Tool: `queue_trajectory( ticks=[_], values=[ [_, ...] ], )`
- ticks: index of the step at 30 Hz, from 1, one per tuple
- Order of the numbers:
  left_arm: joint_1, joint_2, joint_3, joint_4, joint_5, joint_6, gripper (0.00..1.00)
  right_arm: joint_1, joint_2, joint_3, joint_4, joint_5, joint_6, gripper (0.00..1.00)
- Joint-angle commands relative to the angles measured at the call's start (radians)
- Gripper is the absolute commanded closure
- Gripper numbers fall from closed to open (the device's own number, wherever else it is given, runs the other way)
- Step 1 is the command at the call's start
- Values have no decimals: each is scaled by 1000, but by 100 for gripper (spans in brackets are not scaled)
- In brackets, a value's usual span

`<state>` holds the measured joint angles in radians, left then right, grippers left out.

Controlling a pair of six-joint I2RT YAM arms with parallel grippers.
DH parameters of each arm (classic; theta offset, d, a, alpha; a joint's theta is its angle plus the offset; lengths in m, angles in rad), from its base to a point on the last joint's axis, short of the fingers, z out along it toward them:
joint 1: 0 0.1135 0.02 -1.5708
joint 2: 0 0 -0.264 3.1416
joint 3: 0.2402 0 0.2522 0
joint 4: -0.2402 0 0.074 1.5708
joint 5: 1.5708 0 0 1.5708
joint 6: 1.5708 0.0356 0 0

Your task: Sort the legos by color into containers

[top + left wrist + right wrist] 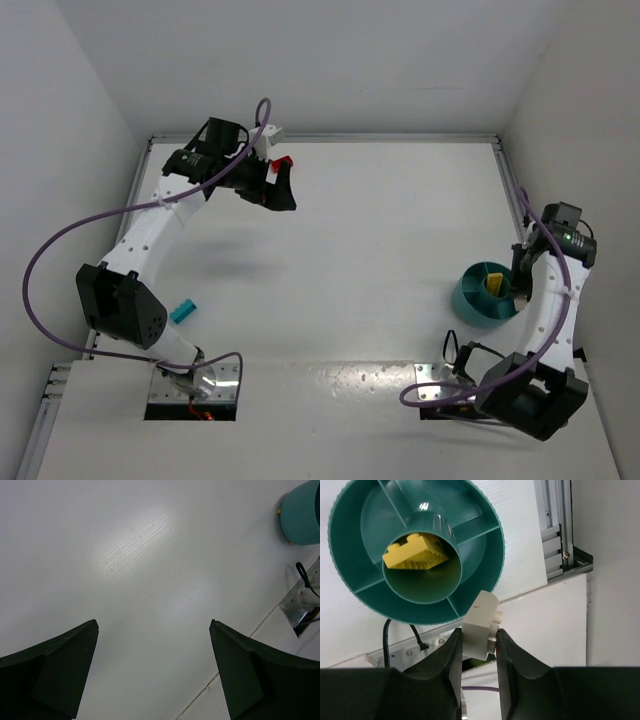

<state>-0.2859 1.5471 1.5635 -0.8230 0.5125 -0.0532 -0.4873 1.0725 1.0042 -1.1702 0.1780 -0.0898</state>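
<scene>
My right gripper moves down slightly over the empty outer section beside the beige brick next, since the central ring holds the yellow brick (415, 552).
The round teal dish (470, 300) stands at the right of the table, and its rim takes up the upper left of the right wrist view (350, 587). A yellow brick (415, 552) lies in its central ring. My right gripper (479, 635) is shut on a beige brick (481, 617), held just above the dish's near rim. My left gripper (279, 190) is near the back of the table, just left of centre, open and empty (153, 625). A red brick (283, 162) shows right beside it. A cyan brick (183, 311) lies on the table by the left arm's base.
A metal rail (330, 137) runs along the back edge, and white walls close in both sides. The arms' mounting plates (195, 385) sit at the near edge. In the left wrist view the dish (302, 512) is far off at the top right.
</scene>
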Motion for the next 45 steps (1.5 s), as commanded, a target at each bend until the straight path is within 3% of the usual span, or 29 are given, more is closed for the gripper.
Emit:
queue_trajectory(
  ticks=[1, 15, 18, 24, 32, 34, 37, 38, 42, 45],
  values=[
    [13, -5, 47, 5, 15, 7, 0, -26, 7, 19, 53, -43, 27, 100],
    [13, 4, 58, 5, 15, 7, 0, -158, 99, 39, 33, -184, -47, 99],
    [13, 4, 58, 5, 15, 7, 0, -171, 119, 39, 33, -204, -56, 95],
    [13, 4, 58, 5, 15, 7, 0, -203, 138, 59, 33, -251, -76, 77],
    [13, 4, 58, 5, 15, 7, 0, -212, 147, 93, 23, -273, -97, 37],
    [13, 4, 58, 5, 6, 7, 0, -221, 147, 103, 12, -273, -116, 31],
    [13, -19, 58, 5, -3, 16, 0, -221, 133, 154, 3, -294, -163, 14],
    [25, -19, 58, 5, -12, 16, 0, -221, 120, 172, -8, -307, -183, 2],
    [77, -44, 33, 5, -35, 7, 0, -221, 83, 261, -54, -427, -274, 0],
    [135, -55, -2, -8, -123, 7, 0, -209, 147, 324, -91, -498, -329, 0]
  ],
)
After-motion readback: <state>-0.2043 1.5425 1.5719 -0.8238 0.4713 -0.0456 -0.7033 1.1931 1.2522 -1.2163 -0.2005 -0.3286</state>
